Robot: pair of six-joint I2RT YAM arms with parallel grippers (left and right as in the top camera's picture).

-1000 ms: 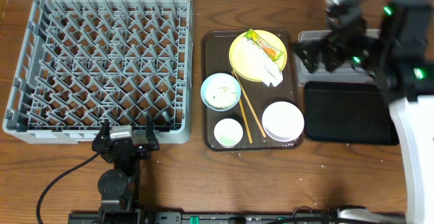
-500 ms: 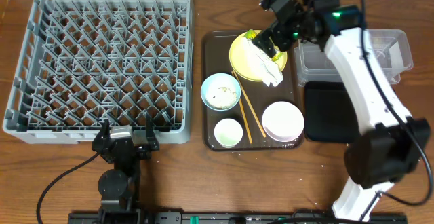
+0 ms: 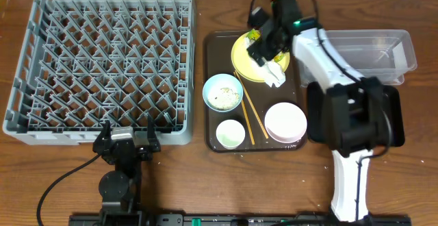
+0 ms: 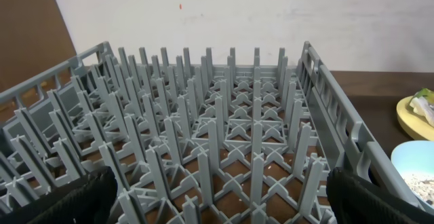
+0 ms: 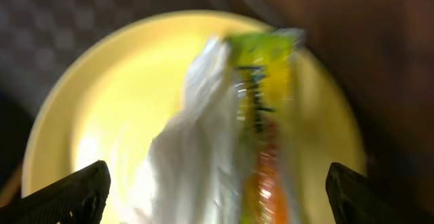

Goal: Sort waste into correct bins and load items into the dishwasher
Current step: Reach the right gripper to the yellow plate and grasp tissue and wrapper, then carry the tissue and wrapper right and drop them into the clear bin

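Observation:
Next, the right gripper comes down onto the wrapper's middle (image 5: 262, 139) and closes on the orange-and-green wrapper below and the napkin (image 5: 186, 149) beside it, between its wide-open fingers.
My right gripper (image 3: 263, 44) hovers open over the yellow plate (image 3: 241, 53) on the brown tray. In the right wrist view its fingertips (image 5: 85, 187) stand wide either side of the white napkin (image 5: 186, 149) and the orange-and-green wrapper (image 5: 261, 122), both lying on the plate (image 5: 95, 95); nothing is held. The napkin's end (image 3: 275, 77) pokes out below the gripper. The light blue bowl (image 3: 223, 92) holds rice scraps. The white bowl (image 3: 285, 121), small cup (image 3: 230, 133) and chopsticks (image 3: 248, 109) sit on the tray. My left gripper (image 3: 126, 133) is open at the grey dishwasher rack's (image 3: 99, 61) near edge.
The clear tub (image 3: 373, 48) stands at the far right, and the black tray (image 3: 313, 120) in front of it is mostly covered by my right arm. The dark brown serving tray (image 3: 211, 82) lies between rack and bins. The rack (image 4: 217, 115) fills the left wrist view.
My right arm has swung left from above the bins to above the yellow plate and come down close to the napkin and wrapper. The left arm has not moved.

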